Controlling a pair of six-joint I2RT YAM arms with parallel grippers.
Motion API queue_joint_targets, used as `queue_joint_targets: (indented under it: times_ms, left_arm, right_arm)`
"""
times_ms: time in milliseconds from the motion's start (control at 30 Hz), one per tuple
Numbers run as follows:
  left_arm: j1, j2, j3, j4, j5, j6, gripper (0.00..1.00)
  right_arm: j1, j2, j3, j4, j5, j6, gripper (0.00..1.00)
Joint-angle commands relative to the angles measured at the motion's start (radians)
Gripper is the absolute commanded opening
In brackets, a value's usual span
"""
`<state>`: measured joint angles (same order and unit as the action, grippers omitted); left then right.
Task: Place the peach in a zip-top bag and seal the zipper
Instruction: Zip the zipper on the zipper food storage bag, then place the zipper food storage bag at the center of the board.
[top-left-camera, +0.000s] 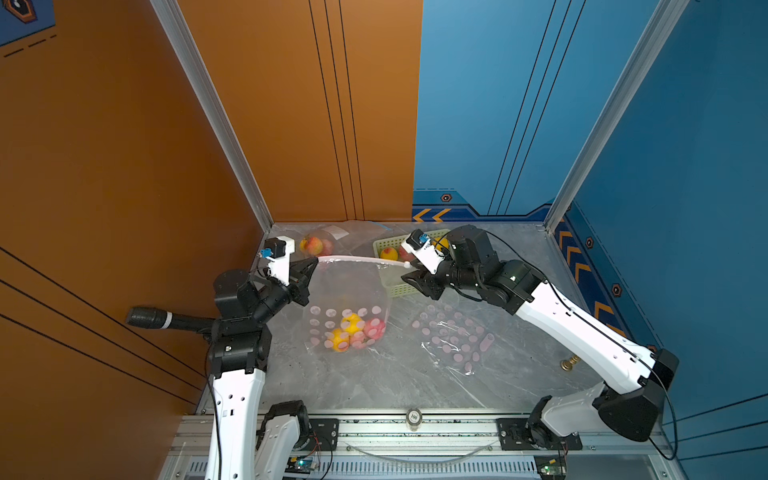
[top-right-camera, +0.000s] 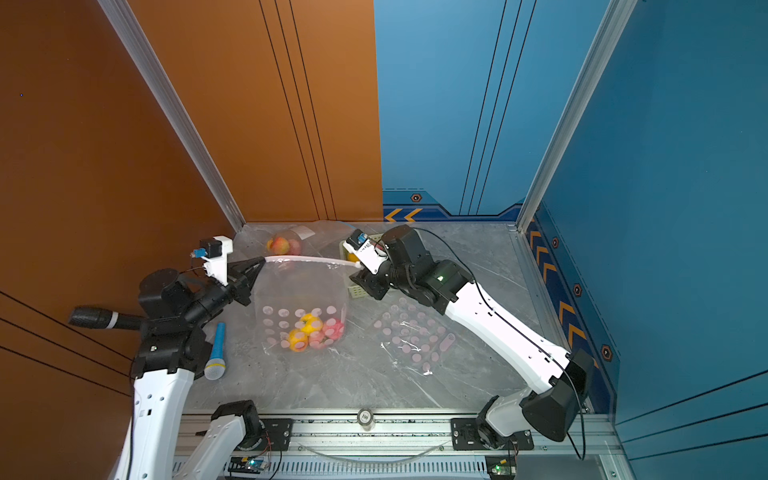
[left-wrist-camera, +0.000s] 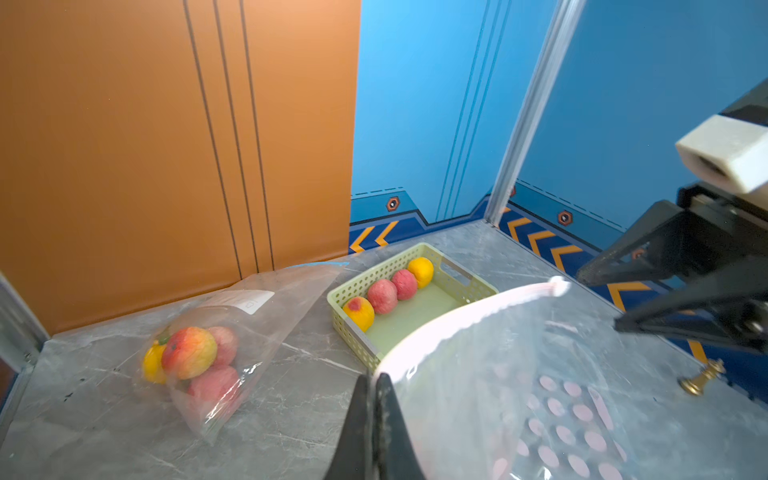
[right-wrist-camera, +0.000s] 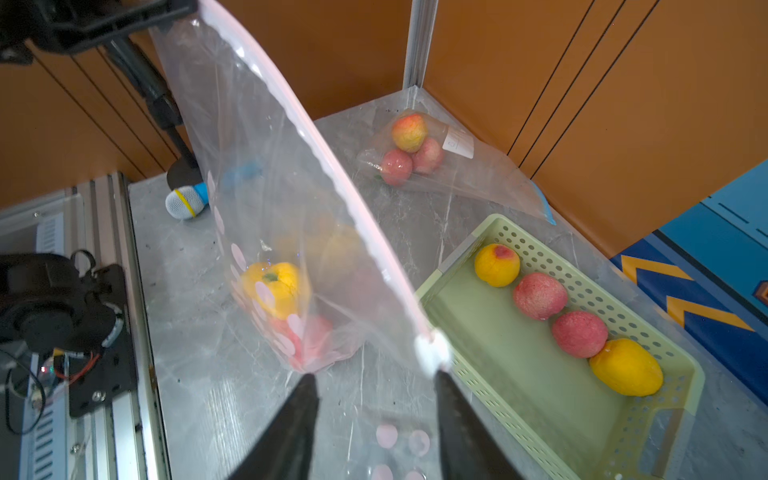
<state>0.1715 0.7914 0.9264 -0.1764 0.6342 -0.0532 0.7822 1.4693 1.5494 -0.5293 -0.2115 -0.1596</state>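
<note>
The zipper's end goes outward in my left gripper over the second bag of fruit (top-left-camera: 320, 241) (left-wrist-camera: 209, 360) next for release, since that bag lies outward of the gripper.
A clear zip-top bag (top-left-camera: 349, 299) (top-right-camera: 299, 291) with pink dots hangs between my two arms, its pink zipper strip (top-left-camera: 357, 259) (top-right-camera: 307, 260) stretched across the top. Yellow and pink peaches (top-left-camera: 351, 328) (right-wrist-camera: 272, 291) lie in its bottom, on the table. My left gripper (top-left-camera: 312, 262) (left-wrist-camera: 374, 378) is shut on the left end of the strip. My right gripper (top-left-camera: 409, 274) (right-wrist-camera: 374, 374) stands open at the other end. The white zipper end (right-wrist-camera: 432, 353) sits just past one of its fingertips, with nothing between the fingers.
A green basket (top-left-camera: 384, 245) (right-wrist-camera: 469, 245) with several peaches stands behind the right gripper. A second bag of fruit (top-left-camera: 316, 245) (left-wrist-camera: 199, 353) lies at the back left. A flat dotted bag (top-left-camera: 453, 332) lies under the right arm. A blue toy microphone (top-right-camera: 217, 349) lies by the left arm.
</note>
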Motion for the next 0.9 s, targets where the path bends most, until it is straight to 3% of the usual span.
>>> queue_joint_targets:
  times_ms: [0, 200, 500, 700, 867]
  left_arm:
    - [0.01, 0.053, 0.012, 0.105, -0.18, -0.144, 0.0]
    - [0.004, 0.164, -0.023, 0.307, -0.153, -0.29, 0.0]
    - [0.002, 0.351, 0.097, 0.356, -0.154, -0.151, 0.0]
    - [0.016, 0.499, 0.191, 0.494, -0.184, -0.145, 0.0]
    - [0.027, 0.652, 0.274, 0.558, -0.127, -0.159, 0.0]
  right_arm:
    - [0.013, 0.035, 0.073, 0.067, 0.09, 0.058, 0.64]
    - [-0.008, -0.038, 0.029, 0.157, 0.284, 0.151, 0.72]
    - [-0.067, -0.22, -0.124, 0.23, 0.332, 0.219, 0.75]
    - [-0.069, -0.267, -0.166, 0.212, 0.374, 0.234, 0.75]
    - [-0.073, -0.302, -0.19, 0.194, 0.431, 0.242, 0.77]
